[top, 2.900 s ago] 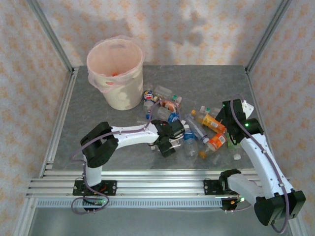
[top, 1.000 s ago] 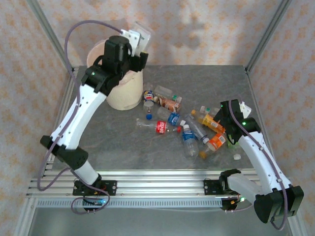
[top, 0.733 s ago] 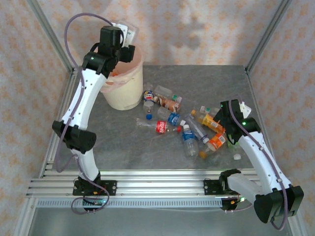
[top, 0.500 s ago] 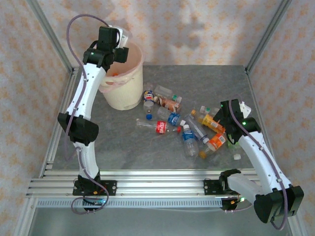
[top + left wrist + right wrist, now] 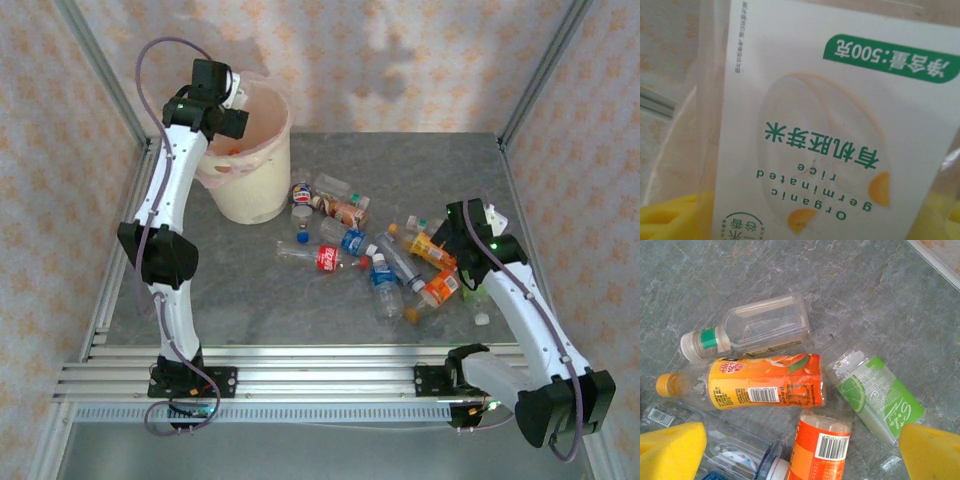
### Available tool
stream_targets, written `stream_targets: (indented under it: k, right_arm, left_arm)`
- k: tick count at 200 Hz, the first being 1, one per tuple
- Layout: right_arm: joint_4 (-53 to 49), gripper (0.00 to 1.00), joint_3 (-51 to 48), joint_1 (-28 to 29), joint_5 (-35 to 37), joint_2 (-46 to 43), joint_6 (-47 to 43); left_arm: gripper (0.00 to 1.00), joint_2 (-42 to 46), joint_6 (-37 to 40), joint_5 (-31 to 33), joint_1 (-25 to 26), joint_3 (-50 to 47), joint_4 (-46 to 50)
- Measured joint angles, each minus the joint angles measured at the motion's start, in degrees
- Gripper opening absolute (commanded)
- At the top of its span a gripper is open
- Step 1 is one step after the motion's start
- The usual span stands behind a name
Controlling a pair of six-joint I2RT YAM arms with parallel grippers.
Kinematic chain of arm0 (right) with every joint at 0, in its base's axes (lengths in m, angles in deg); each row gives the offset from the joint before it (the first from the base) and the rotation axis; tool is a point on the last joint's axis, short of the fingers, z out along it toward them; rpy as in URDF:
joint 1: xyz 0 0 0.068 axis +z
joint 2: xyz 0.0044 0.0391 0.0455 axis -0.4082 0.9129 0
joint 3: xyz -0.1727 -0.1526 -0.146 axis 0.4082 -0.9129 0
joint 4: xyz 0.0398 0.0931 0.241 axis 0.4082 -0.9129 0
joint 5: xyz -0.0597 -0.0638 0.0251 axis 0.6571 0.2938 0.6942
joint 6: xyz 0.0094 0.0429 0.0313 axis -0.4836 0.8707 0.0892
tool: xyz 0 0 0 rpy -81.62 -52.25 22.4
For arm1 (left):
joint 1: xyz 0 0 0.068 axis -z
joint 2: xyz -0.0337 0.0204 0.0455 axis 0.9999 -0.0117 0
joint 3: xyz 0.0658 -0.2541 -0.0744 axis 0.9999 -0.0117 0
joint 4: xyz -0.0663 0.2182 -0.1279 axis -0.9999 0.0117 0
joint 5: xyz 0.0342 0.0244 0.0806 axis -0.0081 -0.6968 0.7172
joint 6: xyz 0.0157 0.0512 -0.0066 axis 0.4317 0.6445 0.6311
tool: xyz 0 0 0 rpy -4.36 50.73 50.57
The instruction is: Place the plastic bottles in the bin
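Note:
My left gripper is raised at the bin's rim. I will next move it over the bin's opening (image 5: 258, 122) and lower it inside to release the clear plastic bottle.
My left gripper (image 5: 230, 97) is raised at the left rim of the bin (image 5: 252, 192), a cream bucket lined with a pink bag. It is shut on a clear plastic bottle (image 5: 805, 115) with a white and green rice label, and its yellow pads (image 5: 670, 220) show on both sides of it. My right gripper (image 5: 800, 455) hangs open over a cluster of plastic bottles: two orange ones (image 5: 765, 387), a lime-label one (image 5: 880, 400) and a clear one (image 5: 760, 325). Several more bottles (image 5: 325, 258) lie mid-table.
The bottles spread from the bin's foot (image 5: 300, 192) to my right arm (image 5: 510, 290). The lime-label bottle's white cap (image 5: 482, 319) shows by that arm. Bare grey table (image 5: 250, 300) stretches in front of the pile. Aluminium frame posts (image 5: 100, 70) stand at the corners.
My left arm has swung left from the bin's far right rim to its left rim, still carrying the clear bottle. The right arm has barely moved.

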Motion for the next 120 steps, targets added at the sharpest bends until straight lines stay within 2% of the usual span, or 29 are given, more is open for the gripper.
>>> stream_targets:
  k: [41,67,120]
  right_arm:
    - [0.0,0.99,0.2,0.0,0.0,0.4,0.0]
    - [0.0,0.99,0.2,0.0,0.0,0.4,0.0]
    - [0.0,0.99,0.2,0.0,0.0,0.5,0.0]
  left_arm:
    - [0.72,-5.1,1.7,0.0,0.0,0.2,1.8]
    - [0.76,-8.0,2.5,0.0,0.0,0.2,3.3]
    - [0.99,-8.8,3.1,0.5,0.0,0.5,4.0]
